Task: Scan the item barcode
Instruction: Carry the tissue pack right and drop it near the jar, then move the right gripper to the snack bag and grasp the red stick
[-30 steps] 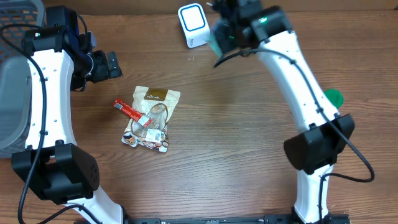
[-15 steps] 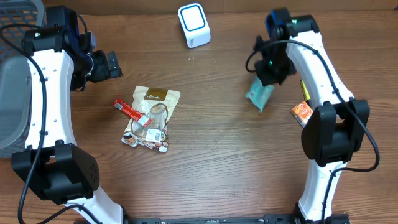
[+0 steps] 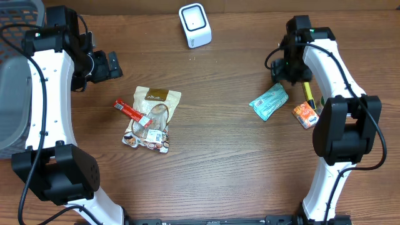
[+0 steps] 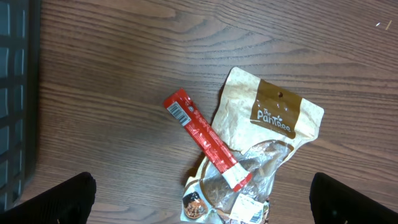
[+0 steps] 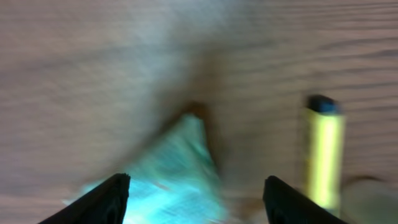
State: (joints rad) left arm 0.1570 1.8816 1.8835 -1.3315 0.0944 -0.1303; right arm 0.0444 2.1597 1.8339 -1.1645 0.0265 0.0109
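My right gripper crosses to the left in the overhead view next, then goes down to the red stick pack's near end (image 3: 146,121), as it lies uncovered atop the tan pouch.
The white barcode scanner (image 3: 195,25) stands at the back of the table. A teal packet (image 3: 269,102) lies flat on the wood at the right. My right gripper (image 3: 290,72) hovers just behind it, open and holding nothing. The right wrist view is blurred: the teal packet (image 5: 168,180) lies on the wood below and between the spread fingers (image 5: 106,199) of the right gripper (image 5: 196,202). My left gripper (image 3: 112,64) is open at the far left, above a tan pouch (image 4: 273,137) and a red stick pack (image 4: 205,140). Its dark fingertips (image 4: 56,202) stand wide apart.
An orange packet (image 3: 304,115) and a yellow marker (image 3: 308,92) lie right of the teal packet. The yellow marker (image 5: 324,155) also shows in the right wrist view. The tan pouch (image 3: 153,119) and red stick pack (image 3: 132,112) lie left of centre. A grey basket (image 3: 12,75) is at the left edge.
My right arm swung from beside the scanner to the right side with the teal packet, then opened. The packet now lies flat on the table. The left arm has not moved.
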